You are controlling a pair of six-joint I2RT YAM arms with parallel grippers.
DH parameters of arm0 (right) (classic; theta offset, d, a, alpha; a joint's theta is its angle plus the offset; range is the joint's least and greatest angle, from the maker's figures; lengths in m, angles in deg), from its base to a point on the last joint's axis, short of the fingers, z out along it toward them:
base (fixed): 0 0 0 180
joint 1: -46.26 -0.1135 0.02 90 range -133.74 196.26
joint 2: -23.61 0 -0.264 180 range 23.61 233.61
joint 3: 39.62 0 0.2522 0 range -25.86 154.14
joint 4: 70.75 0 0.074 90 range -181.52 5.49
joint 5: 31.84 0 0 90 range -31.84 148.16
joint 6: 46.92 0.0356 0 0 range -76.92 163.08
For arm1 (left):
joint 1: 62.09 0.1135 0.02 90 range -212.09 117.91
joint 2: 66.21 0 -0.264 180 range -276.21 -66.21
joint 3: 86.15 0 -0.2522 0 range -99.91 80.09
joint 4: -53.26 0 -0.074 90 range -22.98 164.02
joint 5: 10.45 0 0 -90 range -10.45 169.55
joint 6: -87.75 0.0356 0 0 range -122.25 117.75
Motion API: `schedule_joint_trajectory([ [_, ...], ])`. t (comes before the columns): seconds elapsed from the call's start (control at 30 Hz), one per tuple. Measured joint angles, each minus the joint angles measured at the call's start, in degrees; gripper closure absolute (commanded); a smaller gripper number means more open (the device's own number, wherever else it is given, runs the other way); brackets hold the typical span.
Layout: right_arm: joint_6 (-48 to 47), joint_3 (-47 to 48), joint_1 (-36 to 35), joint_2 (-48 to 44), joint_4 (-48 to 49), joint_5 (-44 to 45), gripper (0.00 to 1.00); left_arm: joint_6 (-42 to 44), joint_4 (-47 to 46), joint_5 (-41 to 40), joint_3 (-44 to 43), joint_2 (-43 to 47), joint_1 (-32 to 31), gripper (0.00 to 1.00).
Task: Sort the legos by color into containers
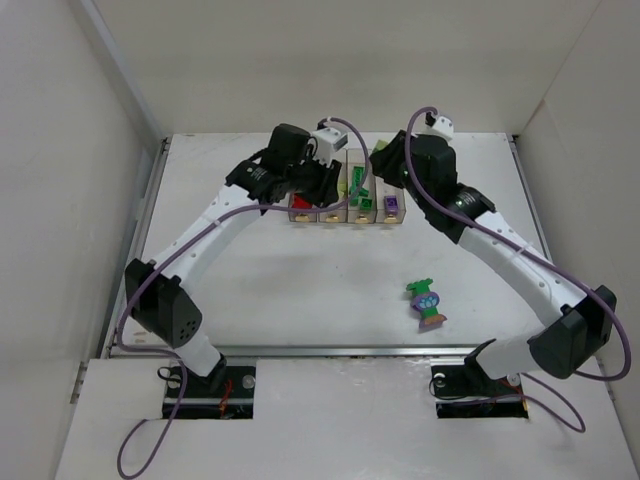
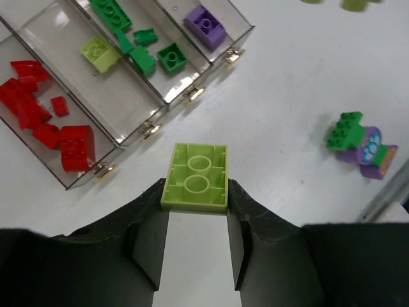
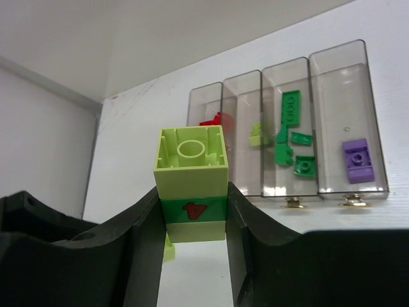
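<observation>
The lime lego in the container beside the reds is like my brick, so my left gripper should next go down and outward over that container's near, tabbed end (image 1: 334,213) (image 2: 128,111).
Four clear containers (image 1: 357,158) stand in a row at the back. From left to right they hold red legos (image 2: 45,121), one lime lego (image 2: 99,52), green legos (image 2: 144,48) and a purple lego (image 2: 206,24). My left gripper (image 2: 195,192) is shut on a lime brick (image 2: 196,177), hollow side up, just in front of the containers. My right gripper (image 3: 193,214) is shut on a stack (image 3: 192,185) of lime, green and lime bricks, held near the containers' (image 3: 287,185) tab ends. A purple-and-green clump (image 1: 427,305) lies on the table.
White walls enclose the table on the left, back and right. A small lime piece (image 3: 168,248) shows below the right gripper's fingers. Both arms reach in over the middle of the table toward the back.
</observation>
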State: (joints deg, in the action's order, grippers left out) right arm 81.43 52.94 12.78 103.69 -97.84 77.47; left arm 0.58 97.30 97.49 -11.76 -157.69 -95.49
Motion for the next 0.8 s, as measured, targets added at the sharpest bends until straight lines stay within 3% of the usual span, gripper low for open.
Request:
schedule_joint_trajectory([
  [0.23, -0.9, -5.6, 3.5, -0.8, -1.0, -0.2, 1.00, 1.1, -8.4, -8.5, -0.2, -13.1, 0.3, 0.98],
  [0.37, -2.8, -6.2, 4.6, -0.9, -1.3, -1.5, 1.00, 2.8, -12.2, -10.4, -0.2, -20.4, 1.0, 0.82],
  [0.4, -3.6, -6.2, 4.7, -0.9, -1.3, -2.2, 1.00, 3.3, -12.6, -10.5, -0.2, -21.6, 1.0, 0.72],
  [0.53, -5.8, -6.2, 5.3, -0.9, -1.3, -4.2, 1.00, 4.9, -13.7, -10.7, -1.7, -24.1, 1.5, 0.52],
  [0.8, -7.5, -6.1, 5.8, -0.3, -1.3, -6.3, 1.00, 6.7, -15.9, -10.8, -3.4, -24.2, 1.6, 0.30],
])
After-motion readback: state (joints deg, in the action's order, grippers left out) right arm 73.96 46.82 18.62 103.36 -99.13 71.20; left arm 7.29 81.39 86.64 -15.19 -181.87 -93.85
